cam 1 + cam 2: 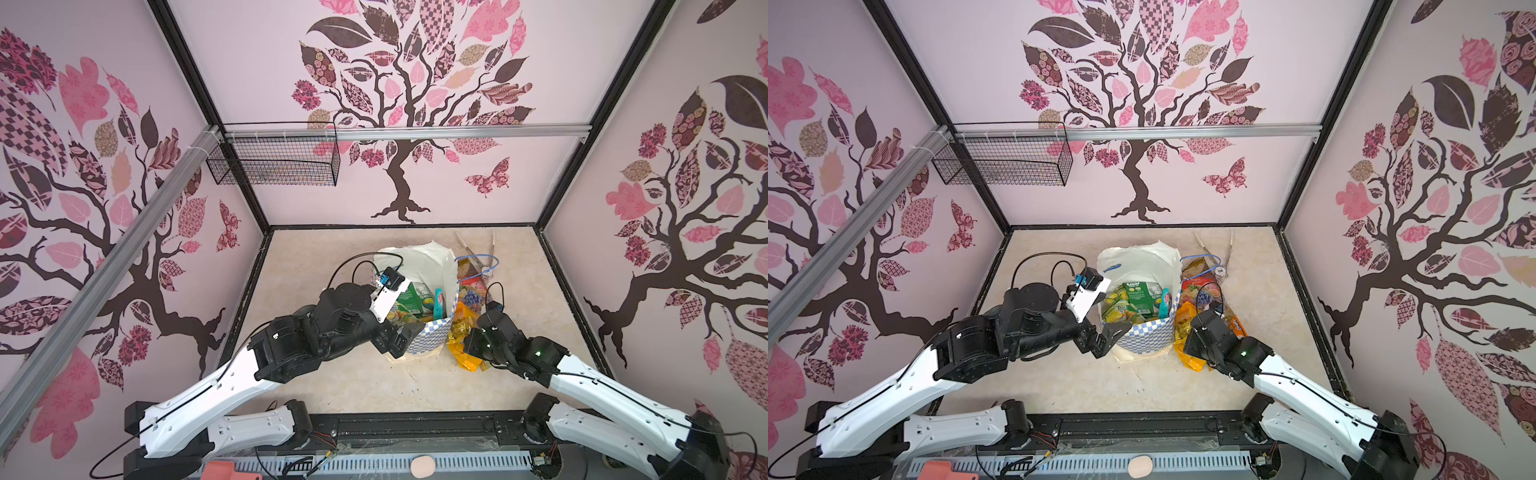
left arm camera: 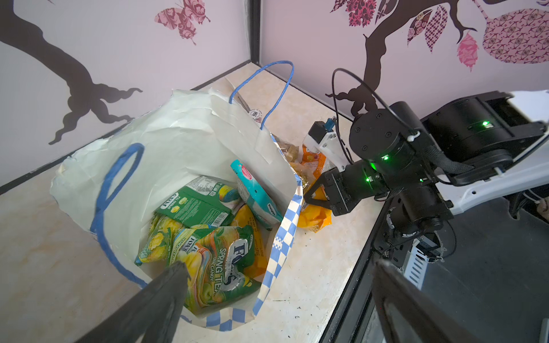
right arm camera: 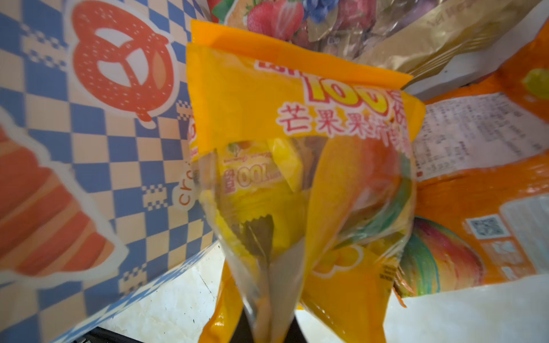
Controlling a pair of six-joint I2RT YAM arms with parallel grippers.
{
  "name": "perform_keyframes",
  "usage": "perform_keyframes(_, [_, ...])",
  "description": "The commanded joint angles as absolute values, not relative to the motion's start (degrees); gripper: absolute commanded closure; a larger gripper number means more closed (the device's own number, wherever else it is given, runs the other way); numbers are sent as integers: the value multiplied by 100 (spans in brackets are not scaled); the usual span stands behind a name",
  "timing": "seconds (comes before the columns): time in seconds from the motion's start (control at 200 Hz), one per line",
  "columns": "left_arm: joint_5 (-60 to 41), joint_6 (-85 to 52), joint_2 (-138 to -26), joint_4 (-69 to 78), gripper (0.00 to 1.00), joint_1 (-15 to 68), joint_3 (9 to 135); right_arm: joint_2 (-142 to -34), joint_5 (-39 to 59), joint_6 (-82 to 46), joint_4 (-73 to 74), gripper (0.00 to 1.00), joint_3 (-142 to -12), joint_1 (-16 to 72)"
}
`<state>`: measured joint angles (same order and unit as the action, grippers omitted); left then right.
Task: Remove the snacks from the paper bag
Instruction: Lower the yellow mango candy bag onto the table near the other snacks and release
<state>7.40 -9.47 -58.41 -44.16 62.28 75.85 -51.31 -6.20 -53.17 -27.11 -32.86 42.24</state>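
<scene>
I need to lower my right gripper a little next, to the part of the tabletop beside the bag just below, and let go of the mango packet, which is already out of the bag.
The cream paper bag stands open mid-table, its checkered band facing front. Inside lie green snacks and a teal one. My left gripper is open at the bag's front-left rim, one finger over the opening, holding nothing. Right of the bag, my right gripper is shut on a yellow mango packet, low over the table. A red fruit packet and an orange one lie beside it.
Metal tongs lie behind the loose packets near the back wall. A black wire basket hangs on the back-left wall. The black table edge runs along the front, with a wide strip of bare table between it and the bag.
</scene>
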Motion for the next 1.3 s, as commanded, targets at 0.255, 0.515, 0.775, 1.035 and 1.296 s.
perform_keyframes(0.255, [837, -998, -5713, -4353, 2, 6213, 7646, -5212, -1896, -4968, -3067, 100, -3282, 4209])
perform_keyframes(0.515, [852, -993, -5729, -4343, 2, 6216, 7655, -5226, -1645, -4803, -2747, 73, -3265, 4195])
perform_keyframes(0.775, [889, -1011, -5699, -4351, 2, 6214, 7655, -4878, -2009, -4737, -3050, 49, -3553, 4199])
perform_keyframes(1.035, [877, -1028, -5726, -4332, 2, 6214, 7681, -4302, -2508, -4445, -3285, 15, -4042, 4194])
perform_keyframes(1.296, [1119, -1024, -5626, -4358, 2, 6214, 7704, -3864, -2892, -3743, -3261, 1, -4917, 4194])
